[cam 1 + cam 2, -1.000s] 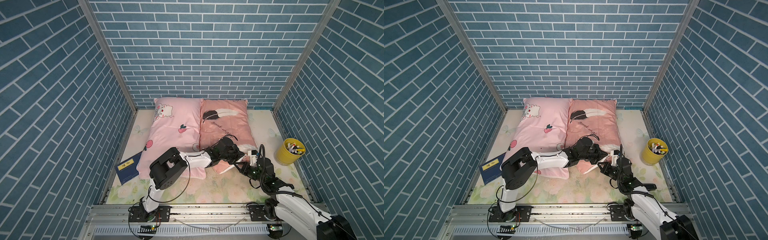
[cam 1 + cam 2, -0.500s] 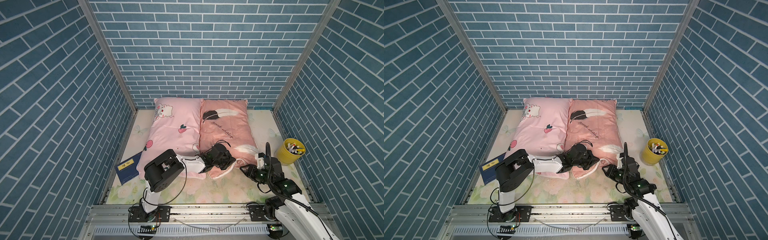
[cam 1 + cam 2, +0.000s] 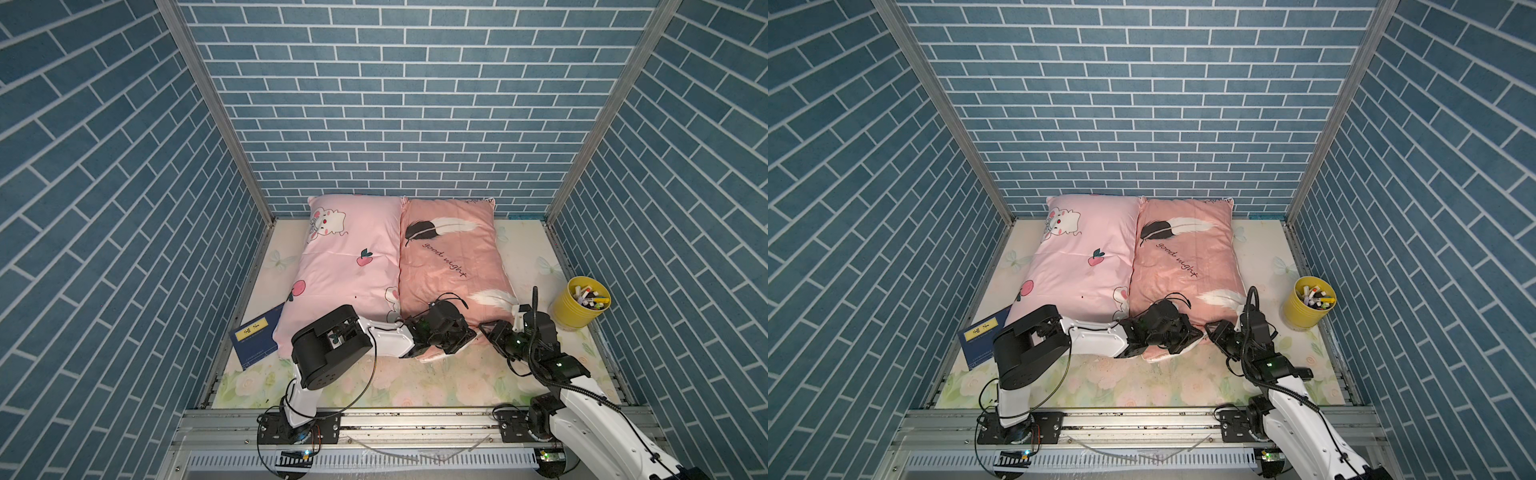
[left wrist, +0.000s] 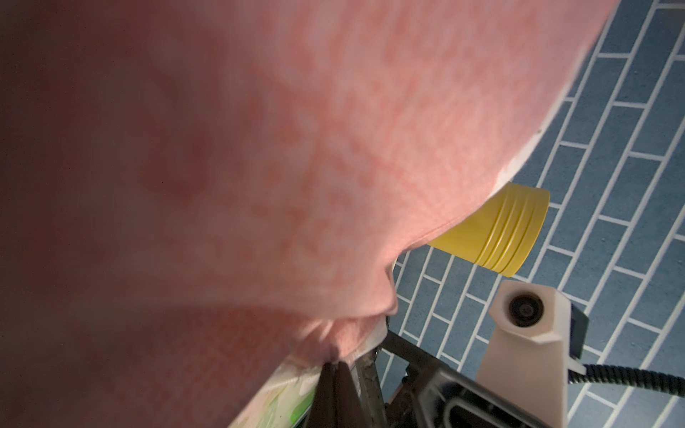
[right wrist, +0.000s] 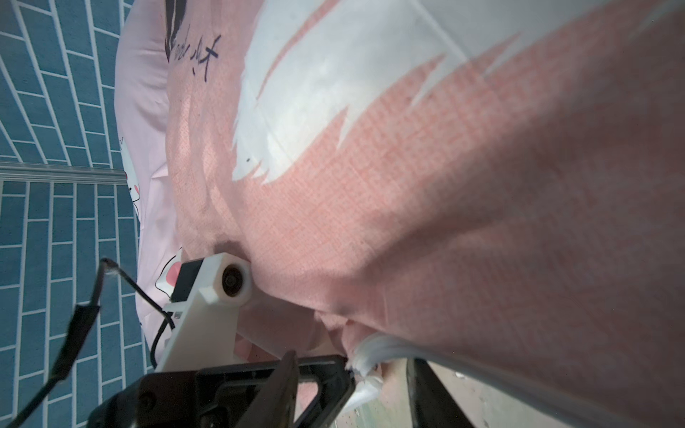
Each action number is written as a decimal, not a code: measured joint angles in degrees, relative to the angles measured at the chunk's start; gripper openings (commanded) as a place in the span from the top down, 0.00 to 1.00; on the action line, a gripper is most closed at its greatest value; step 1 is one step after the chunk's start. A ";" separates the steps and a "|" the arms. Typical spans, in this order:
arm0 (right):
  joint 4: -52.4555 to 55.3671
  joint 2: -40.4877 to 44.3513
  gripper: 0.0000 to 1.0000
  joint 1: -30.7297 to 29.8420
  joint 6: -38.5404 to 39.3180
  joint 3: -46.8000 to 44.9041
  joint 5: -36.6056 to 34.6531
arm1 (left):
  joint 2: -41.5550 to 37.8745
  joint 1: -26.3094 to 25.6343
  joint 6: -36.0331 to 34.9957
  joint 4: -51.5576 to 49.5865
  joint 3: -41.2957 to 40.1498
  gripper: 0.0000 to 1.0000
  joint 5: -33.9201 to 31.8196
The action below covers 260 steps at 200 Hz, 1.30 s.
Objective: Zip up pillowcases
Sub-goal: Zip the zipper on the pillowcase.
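Note:
The white near edge (image 3: pixel 437 354) (image 4: pixel 280 375) lies back of my left gripper. My left gripper should move back and toward the bunny pillowcase, straighten the bunched fabric, and release.
Two pillowcases lie side by side in both top views: a light pink cartoon animal one (image 3: pixel 345 266) (image 3: pixel 1079 266) and a salmon feather one (image 3: pixel 451 257) (image 3: pixel 1183 257). My left gripper (image 3: pixel 463 337) (image 3: pixel 1194 332) (image 4: pixel 335 365) is shut on the salmon pillowcase (image 4: pixel 296 185), pinching fabric at its near edge. My right gripper (image 3: pixel 487 330) (image 3: pixel 1213 330) (image 5: pixel 356 370) is open just right of it. A white frayed bit of the salmon pillowcase's (image 5: pixel 407 185) near edge lies between its fingers (image 5: pixel 426 381). The zipper is not visible.
A yellow cup (image 3: pixel 579 307) (image 3: pixel 1308 305) (image 4: pixel 493 229) of markers stands right of the pillows. A blue book (image 3: pixel 257 338) (image 3: pixel 982 340) lies at the left, partly under the cartoon animal pillowcase. Blue brick walls enclose the floral mat (image 3: pixel 395 382).
My right gripper went from shut to open and backed off to the right of the salmon pillowcase's near edge. My left gripper stayed shut and drew that edge nearer.

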<state>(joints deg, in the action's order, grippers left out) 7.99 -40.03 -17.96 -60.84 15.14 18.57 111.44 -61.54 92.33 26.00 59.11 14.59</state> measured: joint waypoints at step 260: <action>14.93 -10.36 1.00 2.99 12.87 11.08 4.57 | -16.13 0.00 -27.85 -29.05 -5.14 1.00 0.28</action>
<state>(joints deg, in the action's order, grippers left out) 22.92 -50.39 -14.96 -47.97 26.22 23.14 95.31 -61.54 64.49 -3.05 53.98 14.87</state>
